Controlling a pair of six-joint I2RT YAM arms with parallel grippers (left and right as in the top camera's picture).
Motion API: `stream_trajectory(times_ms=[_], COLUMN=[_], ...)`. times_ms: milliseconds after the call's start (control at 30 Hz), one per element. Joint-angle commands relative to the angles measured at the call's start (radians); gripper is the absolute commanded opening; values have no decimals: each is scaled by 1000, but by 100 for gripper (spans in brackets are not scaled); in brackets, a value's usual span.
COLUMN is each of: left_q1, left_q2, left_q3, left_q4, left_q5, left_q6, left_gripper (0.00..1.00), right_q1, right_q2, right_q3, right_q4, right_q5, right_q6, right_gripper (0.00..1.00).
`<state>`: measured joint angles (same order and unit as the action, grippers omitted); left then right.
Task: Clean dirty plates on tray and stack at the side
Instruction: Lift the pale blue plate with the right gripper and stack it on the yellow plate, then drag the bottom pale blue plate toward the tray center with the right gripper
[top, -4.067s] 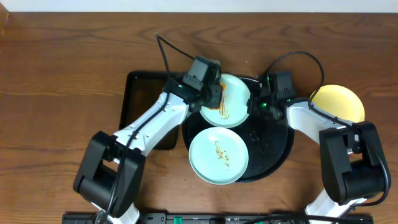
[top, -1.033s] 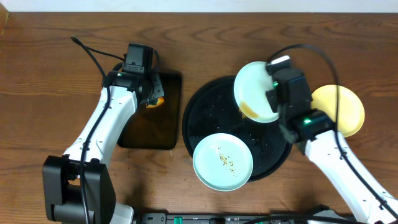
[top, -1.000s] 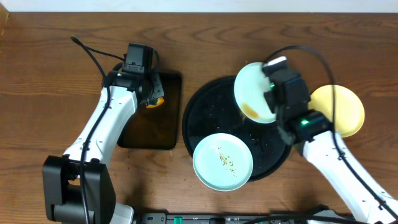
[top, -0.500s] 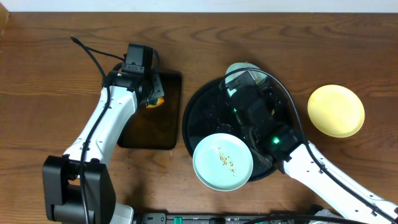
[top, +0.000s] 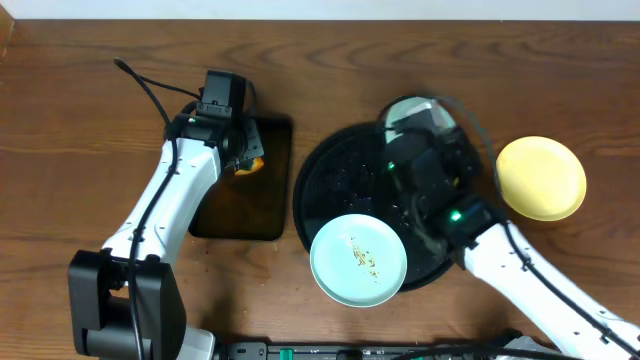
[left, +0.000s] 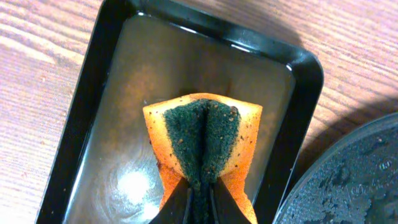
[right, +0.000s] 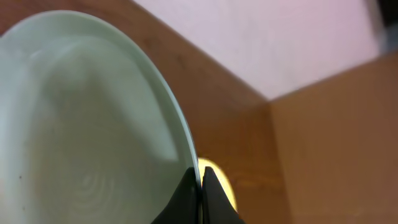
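My right gripper should swing over next, lower the plate it is holding until it is flat and let it go, because the pale yellow plate (top: 541, 177) (right: 217, 172) is below and to the gripper's right in the overhead view.
My right gripper (top: 424, 128) is shut on the rim of a pale mint-blue plate (right: 93, 112) and holds it tilted on edge above the back of the round black tray (top: 325, 190). In the overhead view my arm hides most of this plate (top: 412, 104). The right wrist view shows the fingers (right: 200, 186) pinching the rim. A second mint-blue plate (top: 358, 259) with brown smears lies at the tray's front edge. The pale yellow plate (top: 541, 177) lies on the bare wood at the right. My left gripper (top: 240, 152) is shut on an orange sponge (left: 202, 134).
The sponge, folded with its green scouring side inward, hangs over a small dark rectangular tray (left: 112, 62) left of the round tray (left: 348, 180). Black cables loop along both arms. A brown box corner shows in the right wrist view (right: 336, 137).
My right arm has swung the held mint plate over the back of the round tray and tipped it further on edge. The left arm and sponge have moved left to over the small dark tray.
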<state>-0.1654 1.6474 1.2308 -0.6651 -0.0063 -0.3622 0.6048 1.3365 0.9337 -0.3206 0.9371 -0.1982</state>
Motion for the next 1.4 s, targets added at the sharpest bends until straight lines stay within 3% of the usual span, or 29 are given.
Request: stream_trajectory(times_ms=[0,200,533,933,1067,1167,1267,1367], left_q1=[3,3,3,3,3,3,3,3], left_q2=[-5,-5,-5,-5,-5,-5,-5,-5], left_q3=[4,4,4,4,4,4,4,4], left_q4=[-5,-8,-9,-9,-9,-8,-9,-8], left_q5=[-5,-5,-5,-5,-5,-5,-5,-5], left_q6=[13,13,13,13,13,13,13,13], left_gripper=[8,8,8,8,8,8,8,8], right_q1=[-119,-330,-751,-1005,-1017,-1017,-1017,-1013], right_q2=[-9,-10,10,123,139,139,139,139], right_q3=[1,1,1,1,1,1,1,1], right_q4=[-26,-44,-151,-115,-113,-97,-95,-95], right_q5=[-90,-212,-492,-662,-686,-747,-856,-1053], right_q6=[203,293,570,613,613,612,602,569], right_gripper=[1,1,1,2,19,23,51,54])
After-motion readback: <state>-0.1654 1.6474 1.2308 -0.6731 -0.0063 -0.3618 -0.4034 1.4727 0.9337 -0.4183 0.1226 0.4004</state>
